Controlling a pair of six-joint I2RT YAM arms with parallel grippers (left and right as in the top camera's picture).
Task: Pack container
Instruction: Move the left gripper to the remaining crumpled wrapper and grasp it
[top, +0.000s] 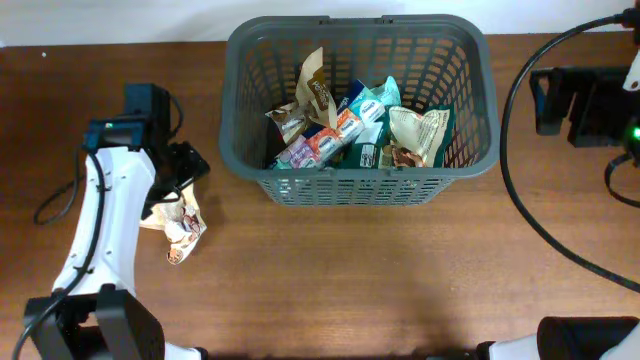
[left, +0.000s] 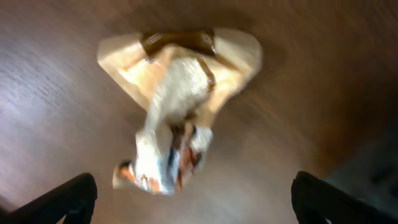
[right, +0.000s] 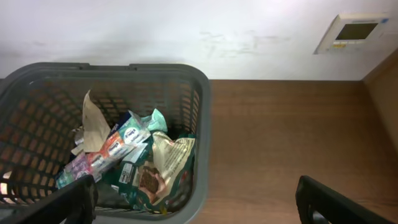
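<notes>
The packet lies below, and the snack packet's narrow crumpled part (top: 184, 232) (left: 166, 152) is slimmer than the gap between the left gripper's open fingers, so the robot needs to lower them around that part next.
The dark grey basket (top: 465, 150) stands at the back middle of the table and holds several snack packets (top: 345, 130). It also shows in the right wrist view (right: 202, 124). A crumpled cream and brown snack packet (top: 180, 225) lies on the table at the left; in the left wrist view (left: 180, 99) it is blurred. My left gripper (left: 193, 202) is open just above this packet, its fingers spread wide and not touching it. My right gripper (right: 199, 205) is open and empty, high at the far right, looking over the basket's right end.
The wooden table (top: 400, 270) runs in front of the basket. Black cables (top: 530, 200) loop across the right side. A wall panel (right: 354, 31) is mounted on the white wall behind.
</notes>
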